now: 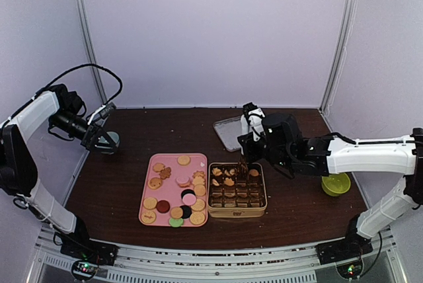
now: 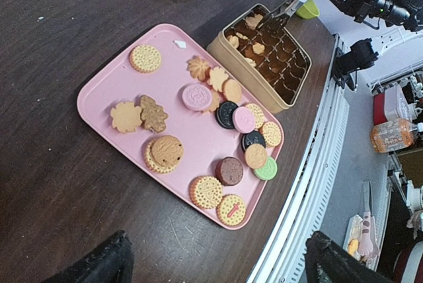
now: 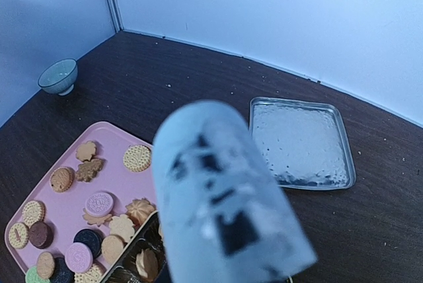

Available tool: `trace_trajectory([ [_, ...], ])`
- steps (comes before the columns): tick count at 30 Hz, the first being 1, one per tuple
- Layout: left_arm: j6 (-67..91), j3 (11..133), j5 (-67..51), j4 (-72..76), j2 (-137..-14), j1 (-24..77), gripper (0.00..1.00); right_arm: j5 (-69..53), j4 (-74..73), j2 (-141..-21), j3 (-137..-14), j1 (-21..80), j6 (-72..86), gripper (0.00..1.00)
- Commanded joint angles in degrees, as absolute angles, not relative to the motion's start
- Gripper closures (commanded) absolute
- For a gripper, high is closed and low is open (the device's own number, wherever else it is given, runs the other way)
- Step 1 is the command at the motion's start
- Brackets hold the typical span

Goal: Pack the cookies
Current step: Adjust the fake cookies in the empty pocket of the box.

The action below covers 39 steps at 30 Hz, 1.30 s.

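My right gripper rises and swings over the touching tan and brown cookies next, to open the tongs. The cookies lie unpacked to its left in the top view.
Several cookies [image 1: 170,190] lie on a pink tray [image 1: 151,164], round tan ones mixed with pink, black, dark red and green; the left wrist view shows them too [image 2: 198,98]. A gold tin [image 1: 237,211] with brown paper cups stands right of the tray, with a few cookies [image 2: 258,48] in its far rows. My right gripper [image 1: 250,139] is shut on metal tongs [image 2: 288,8], whose tips hang over the tin's far edge. The blurred tongs handle [image 3: 225,197] covers the middle of the right wrist view. Whether the tips hold a cookie I cannot tell. My left gripper [image 2: 218,266] hangs open, high at the table's left.
A teal bowl [image 1: 110,141] sits at the table's left edge under the left gripper. A flat silver lid [image 1: 229,132] lies behind the tin. A green bowl [image 1: 336,184] sits at the right. White walls close the back and sides.
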<state>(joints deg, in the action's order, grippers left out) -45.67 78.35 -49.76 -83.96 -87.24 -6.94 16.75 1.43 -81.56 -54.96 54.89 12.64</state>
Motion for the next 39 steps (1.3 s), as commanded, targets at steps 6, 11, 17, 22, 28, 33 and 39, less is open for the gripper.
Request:
trace_trajectory([
  [6, -47.2, 80.2, -51.8, -85.0, -88.1, -7.5, 0.07, 19.6, 2.6, -80.0, -57.6, 53.8, 10.1, 0.84],
  [11, -47.2, 80.3, -51.9, -85.0, -88.1, -7.4, 0.08, 19.9, 3.0, -79.1, -57.5, 53.6, 9.7, 0.84],
  [17, -47.2, 80.3, -51.9, -85.0, -88.1, -7.4, 0.07, 21.0, 4.0, -79.0, -57.9, 53.6, 9.1, 0.84],
  [22, -47.2, 80.2, -51.8, -85.0, -88.0, -7.4, 0.07, 20.4, 4.0, -79.1, -58.2, 53.6, 9.0, 0.83],
  [28, -47.3, 80.0, -52.0, -85.0, -88.0, -7.4, 0.07, 20.0, 4.1, -77.7, -57.9, 53.5, 9.0, 0.83],
  [33, -47.4, 79.9, -52.2, -85.0, -88.1, -7.4, 0.08, 20.4, 4.1, -77.0, -57.9, 53.5, 8.9, 0.83],
  [39, -47.5, 79.7, -52.2, -85.0, -87.8, -7.4, 0.08, 20.4, 4.2, -78.1, -58.4, 53.5, 9.1, 0.83],
])
